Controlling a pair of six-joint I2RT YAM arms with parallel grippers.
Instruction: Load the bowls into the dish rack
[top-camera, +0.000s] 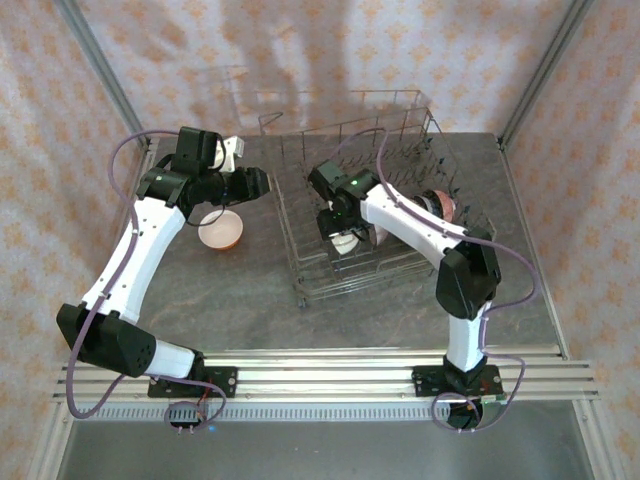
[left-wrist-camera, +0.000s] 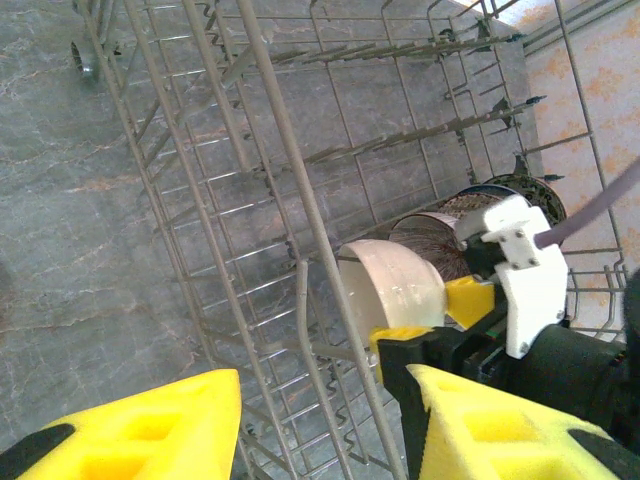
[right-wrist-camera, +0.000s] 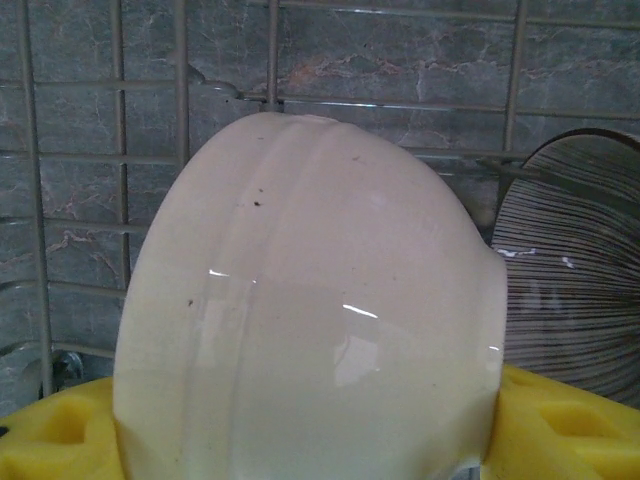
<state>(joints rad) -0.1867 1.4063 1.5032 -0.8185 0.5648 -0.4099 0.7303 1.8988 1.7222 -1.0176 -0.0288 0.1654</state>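
Observation:
I will next lower my right gripper slightly toward the striped bowl and release the cream bowl onto the rack's wire bottom just below.
My right gripper reaches down into the grey wire dish rack and is shut on a cream bowl, which stands on edge between its yellow fingers. In the left wrist view this cream bowl sits just inside the rack's wire wall. A striped bowl stands right beside it in the rack, and a further patterned bowl stands behind. A pinkish bowl rests on the table left of the rack. My left gripper hovers outside the rack's left wall, open, holding nothing.
The grey marble table lies bare in front of the rack. The rack's rows of upright tines stand free at its far end. Patterned walls and metal posts close in the back corners.

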